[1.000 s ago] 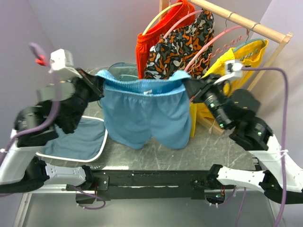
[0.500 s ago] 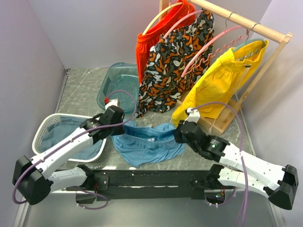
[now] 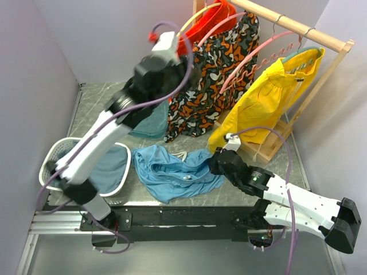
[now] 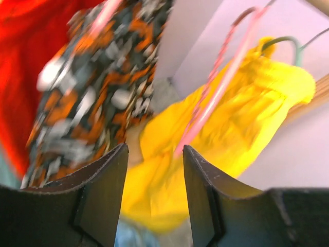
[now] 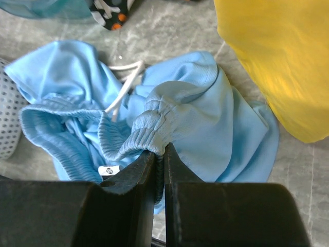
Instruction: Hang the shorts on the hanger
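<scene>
I will lower my left gripper next and move it toward the yellow shorts, onto the near end of the pink hanger between the patterned and yellow shorts.
The sky-blue shorts (image 3: 172,172) lie crumpled on the table, their white drawstring showing in the right wrist view. My right gripper (image 3: 213,164) is low at their right edge. It is shut on a fold of the gathered waistband (image 5: 149,126), pinched between its fingertips (image 5: 159,150). My left arm is raised toward the rack, and its gripper (image 4: 155,149) stands open with nothing between the jaws. It faces the pink hanger (image 4: 216,87), which is blurred. That hanger (image 3: 250,52) hangs bare on the rail, apart from both grippers.
The wooden rack (image 3: 298,26) at the back right also carries red shorts (image 3: 212,17), patterned shorts (image 3: 212,69) and yellow shorts (image 3: 269,97). A teal tub (image 3: 146,117) sits behind the left arm. A white mesh basket (image 3: 54,157) with dull blue cloth is at the left.
Both grippers held the shorts spread in the air; they then came down onto the table. My left gripper let go, opened and swung up toward the rack. The right stayed shut.
</scene>
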You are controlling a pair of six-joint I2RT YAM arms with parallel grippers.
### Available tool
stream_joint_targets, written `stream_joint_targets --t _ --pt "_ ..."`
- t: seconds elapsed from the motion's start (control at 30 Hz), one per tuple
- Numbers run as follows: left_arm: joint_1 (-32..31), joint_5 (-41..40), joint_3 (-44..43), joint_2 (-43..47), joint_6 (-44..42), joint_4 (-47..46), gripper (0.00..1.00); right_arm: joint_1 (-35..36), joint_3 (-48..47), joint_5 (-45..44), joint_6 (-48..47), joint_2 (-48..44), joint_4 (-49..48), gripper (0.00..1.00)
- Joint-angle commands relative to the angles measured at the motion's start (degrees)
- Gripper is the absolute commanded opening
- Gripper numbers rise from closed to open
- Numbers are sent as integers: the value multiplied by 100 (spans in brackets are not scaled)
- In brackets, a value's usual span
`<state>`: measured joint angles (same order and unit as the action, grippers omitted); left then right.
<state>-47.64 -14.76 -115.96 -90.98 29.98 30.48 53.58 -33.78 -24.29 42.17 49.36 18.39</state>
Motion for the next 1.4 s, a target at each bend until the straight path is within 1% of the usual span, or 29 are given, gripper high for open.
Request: stream_joint_targets --t 0.0,0.07,0.13,0.2,0.3,0.5,0.6,0.73,0.87,1.0,1.03,1.07,1.1,1.13,1.17,1.2,1.37 --pt "-88 762 -1454 -1252 -1317 -182 52 -23 117 12 -34 21 -389 2" --pt "-158 948 -1884 -1509 -1696 -410 51 -23 126 47 -77 12 -389 2" --pt "-184 1273 -1930 -1703 -1941 -691 51 -32 135 65 -130 12 -424 2" --pt "-211 1432 -1895 -1843 -2144 -1042 51 -23 144 91 -157 29 -424 2" --pt "-281 1371 -2027 -2081 -2373 -1210 52 -32 161 126 -183 12 -433 2" --pt "-343 1178 -2114 -2432 -2549 -1475 54 -23 188 206 -218 3 -477 2" --pt "-343 1204 -2220 -2635 -2628 -1571 53 -32 188 232 -245 3 -451 1" --pt "-343 1169 -2378 -2872 -2646 -1755 49 -23 188 215 -271 -58 -416 1" --pt "-352 1257 -2265 -2926 -2637 -2062 41 -32 214 206 -280 -102 -389 2" --pt "-413 1178 -2211 -2943 -2681 -2283 35 -23 240 197 -280 -129 -380 1" --pt "-430 1134 -2264 -2969 -2699 -2301 31 -23 240 188 -280 -137 -372 1" --pt "-448 1081 -2282 -2987 -2742 -2370 23 -32 240 188 -280 -181 -337 1" --pt "-457 977 -2273 -2987 -2760 -2441 17 -23 232 179 -288 -199 -328 1" --pt "-474 880 -2221 -2987 -2769 -2520 4 -32 223 171 -289 -225 -284 1" --pt "-501 800 -2168 -2935 -2821 -2608 1 -23 214 145 -297 -260 -275 1" --pt "-518 669 -2115 -2917 -2865 -2817 1 -23 214 136 -297 -269 -266 1" --pt "-676 141 -1974 -2812 -3410 -3258 1 -32 188 92 -324 -331 -204 0"
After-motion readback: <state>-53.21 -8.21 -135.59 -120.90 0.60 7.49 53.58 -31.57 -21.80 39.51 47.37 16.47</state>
